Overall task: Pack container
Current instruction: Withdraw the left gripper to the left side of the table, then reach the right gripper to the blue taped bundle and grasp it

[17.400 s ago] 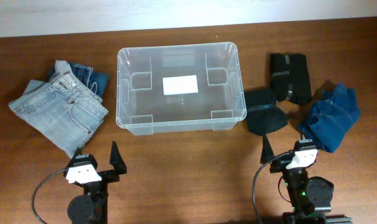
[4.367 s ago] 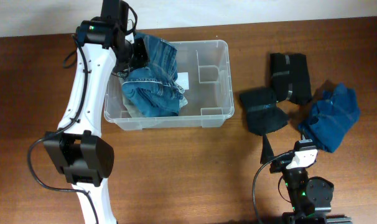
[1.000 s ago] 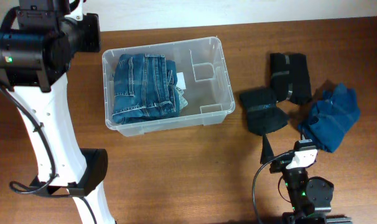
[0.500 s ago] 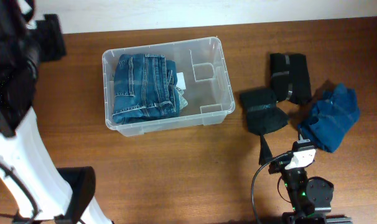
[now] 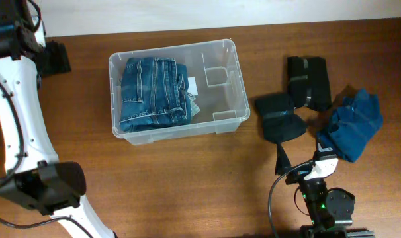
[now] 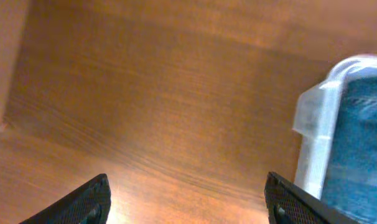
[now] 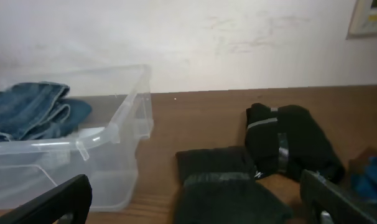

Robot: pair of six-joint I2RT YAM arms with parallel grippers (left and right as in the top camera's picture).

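Next, my right gripper swings past the black garments (image 7: 238,186), tilts down and lowers onto the blue garment, which lies on their far side from the container (image 5: 232,78).
The clear plastic container (image 5: 232,78) sits at the table's middle and holds folded blue jeans (image 5: 151,92) in its left half. It also shows in the left wrist view (image 6: 316,124) and the right wrist view (image 7: 117,143). My left gripper (image 5: 55,58) is open and empty, over bare wood left of the container, its fingertips apart in the left wrist view (image 6: 185,199). My right gripper (image 5: 296,162) is open and empty at the front right, facing two black folded garments (image 7: 238,186).
Right of the container lie a black folded garment (image 5: 280,118), another black one (image 5: 308,79) and a crumpled blue garment (image 5: 351,125). A white wall runs along the table's far edge. The white left arm (image 5: 15,125) stretches along the left side.
The left arm has drawn back from the container toward the far left of the table. The jeans stay in the container. The right arm has not moved.
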